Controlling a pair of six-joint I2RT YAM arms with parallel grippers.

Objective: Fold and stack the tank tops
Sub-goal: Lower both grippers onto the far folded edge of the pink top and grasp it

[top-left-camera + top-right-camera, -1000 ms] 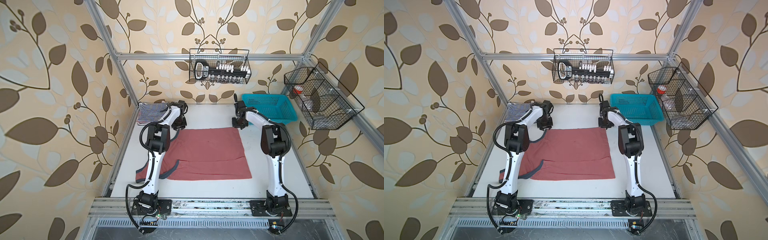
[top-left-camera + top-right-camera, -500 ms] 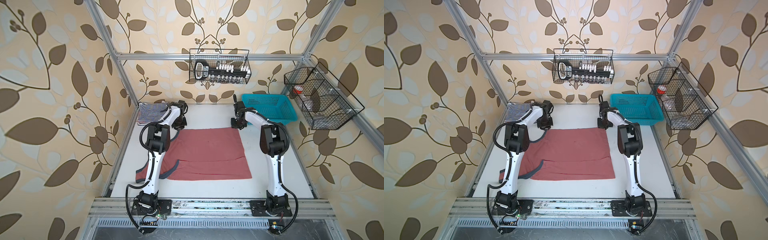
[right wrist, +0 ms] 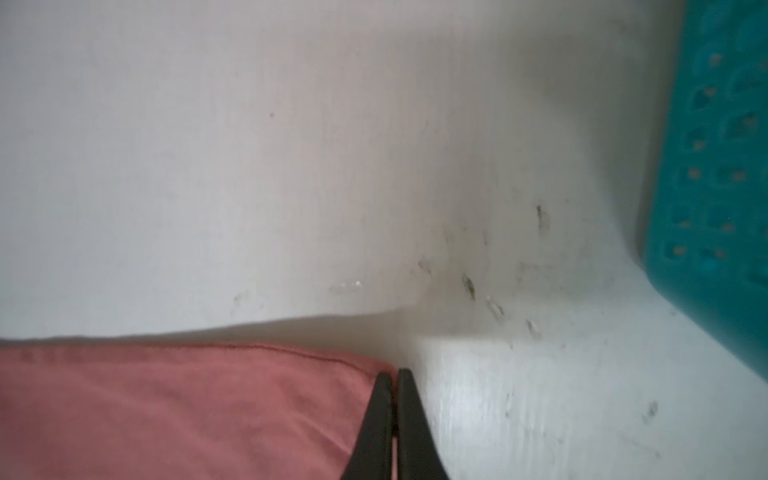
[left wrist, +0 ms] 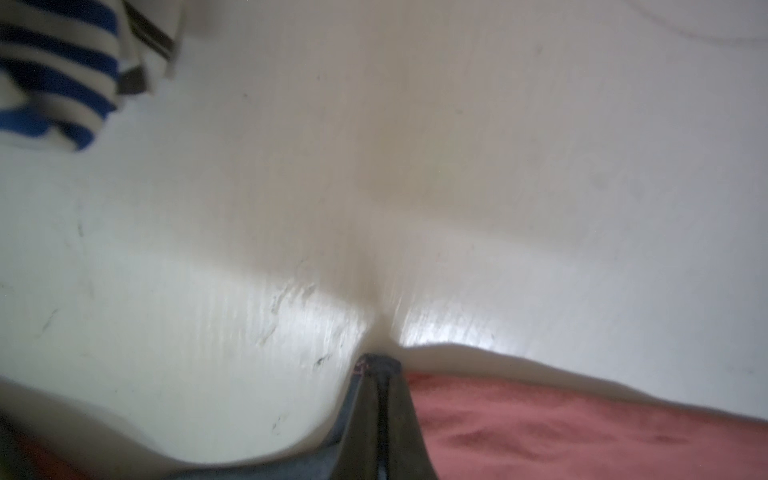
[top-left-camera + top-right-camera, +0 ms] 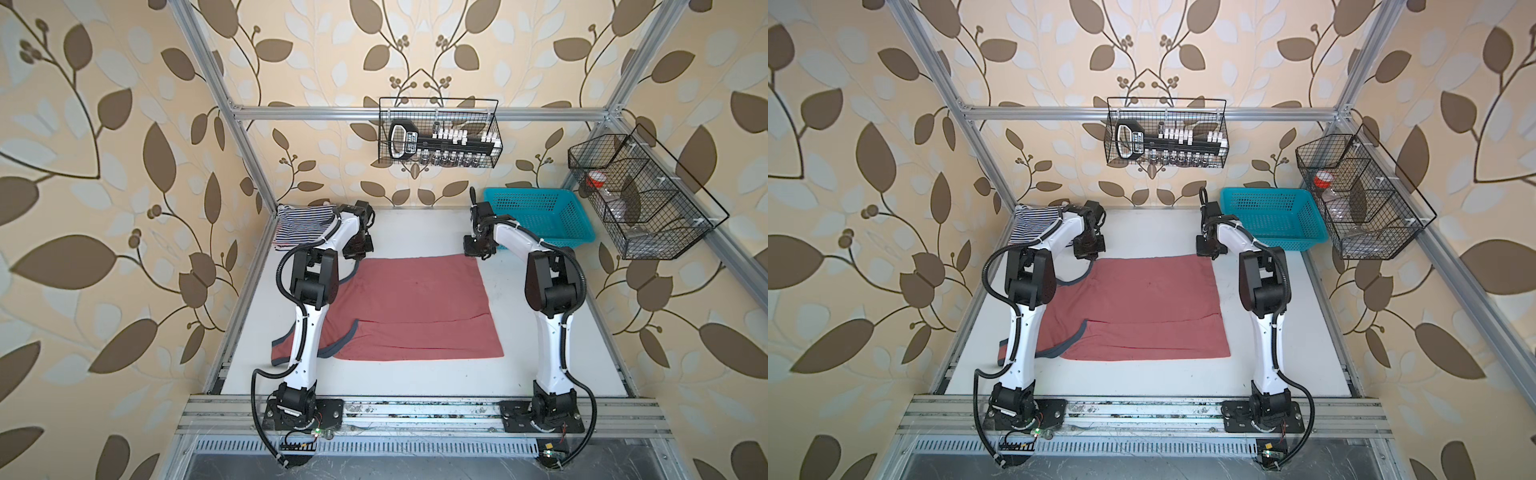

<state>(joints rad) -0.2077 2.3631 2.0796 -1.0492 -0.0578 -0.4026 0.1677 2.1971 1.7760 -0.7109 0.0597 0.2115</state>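
Next, my right gripper needs to carry the tank top's corner back over the red tank top and release it by the doubled part's edge (image 5: 483, 315), since only the near part is doubled over.
A dusty red tank top (image 5: 415, 307) (image 5: 1142, 303) with dark trim lies spread on the white table, its near part doubled over. My left gripper (image 5: 356, 254) (image 4: 380, 361) is shut on its far left corner, by the dark trim. At the far right corner, my right gripper (image 5: 478, 251) (image 3: 392, 374) is shut on the red cloth (image 3: 187, 411). Both grippers are low at the table. A navy-and-white striped tank top (image 5: 301, 226) (image 4: 54, 75) lies folded in the far left corner of the table.
A turquoise plastic basket (image 5: 540, 216) (image 3: 715, 166) stands at the far right, close behind the right gripper. Black wire baskets hang on the back wall (image 5: 438, 133) and the right wall (image 5: 640, 195). An aluminium rail (image 5: 415, 411) runs along the front.
Both grippers have closed on the far corners of the red tank top. The arms have hardly moved.
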